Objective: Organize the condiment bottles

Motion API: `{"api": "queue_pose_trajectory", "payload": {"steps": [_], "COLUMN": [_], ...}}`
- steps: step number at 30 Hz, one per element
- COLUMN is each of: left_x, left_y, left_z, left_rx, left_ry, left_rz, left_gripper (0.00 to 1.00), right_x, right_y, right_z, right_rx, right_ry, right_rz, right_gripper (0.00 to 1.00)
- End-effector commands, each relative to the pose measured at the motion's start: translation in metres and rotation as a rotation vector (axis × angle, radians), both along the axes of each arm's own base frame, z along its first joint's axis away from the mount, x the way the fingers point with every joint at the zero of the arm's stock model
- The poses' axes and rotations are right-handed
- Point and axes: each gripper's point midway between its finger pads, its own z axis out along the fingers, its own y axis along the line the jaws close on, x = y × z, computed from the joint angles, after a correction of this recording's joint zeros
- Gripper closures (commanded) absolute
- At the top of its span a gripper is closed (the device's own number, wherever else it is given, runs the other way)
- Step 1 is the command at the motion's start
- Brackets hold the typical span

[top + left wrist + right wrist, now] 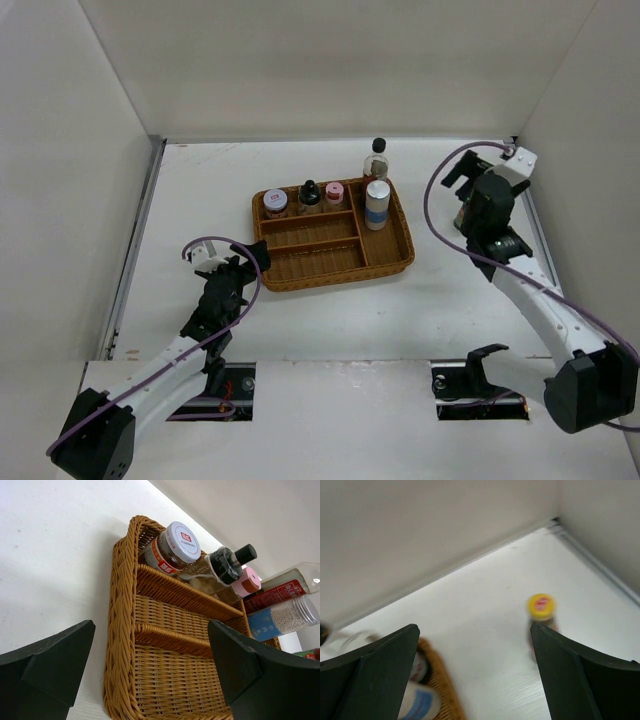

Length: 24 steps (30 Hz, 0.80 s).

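The yellow-capped bottle is off toward the right in the wrist view, so I will move my right gripper that way and lower it around the bottle's neck (460,215) (544,621).
The wicker tray (330,250) holds a short pale-lidded jar (275,203), a small black-capped bottle (309,194) and a pink-capped shaker (334,193) in its back row. The silver-capped white-blue bottle (377,204) stands in its right compartment. The tall black-capped bottle (376,158) stands at the back right corner; I cannot tell if it is inside. The yellow-capped bottle (541,609) stands alone on the table, right of the tray, close to the right finger of my open right gripper (474,630). My open left gripper (150,630) faces the tray's (165,670) empty front compartment.
White walls close in the table at the back and both sides. The right arm (495,205) hangs over the table right of the tray and mostly hides the yellow-capped bottle in the top view. The tray's two middle and front compartments hold nothing.
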Motion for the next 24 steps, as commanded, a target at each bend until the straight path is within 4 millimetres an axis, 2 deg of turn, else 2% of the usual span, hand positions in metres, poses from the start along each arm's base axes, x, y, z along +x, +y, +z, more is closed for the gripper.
{"api": "queue_pose_trajectory", "payload": {"steps": [1, 3, 9, 14, 18, 20, 24], "left_x": [0.002, 0.001, 0.001, 0.002, 0.002, 0.003, 0.002], "left_y": [-0.002, -0.004, -0.003, -0.003, -0.003, -0.001, -0.001], "left_z": [0.007, 0.008, 0.008, 0.005, 0.006, 0.004, 0.007], "left_rx": [-0.03, -0.033, -0.033, -0.028, -0.029, -0.027, -0.032], "left_ry": [-0.03, -0.033, -0.033, -0.023, -0.024, -0.02, -0.029], "left_rz": [-0.009, -0.015, -0.012, -0.009, -0.006, 0.002, 0.001], "left_gripper": [0.0, 0.0, 0.0, 0.0, 0.0, 0.0, 0.0], "right_x": [-0.003, 0.004, 0.034, 0.056, 0.071, 0.076, 0.08], "right_y": [-0.05, -0.065, -0.079, -0.102, -0.102, -0.101, -0.096], "right_z": [-0.021, -0.03, -0.051, -0.062, -0.075, -0.085, -0.108], "right_rx": [-0.035, -0.062, -0.098, -0.095, -0.099, -0.092, -0.093], "right_ry": [0.07, 0.126, 0.199, 0.215, 0.241, 0.261, 0.326], "right_rz": [-0.17, -0.198, -0.217, -0.263, -0.243, -0.238, -0.218], "right_gripper": [0.0, 0.0, 0.0, 0.0, 0.01, 0.09, 0.11]}}
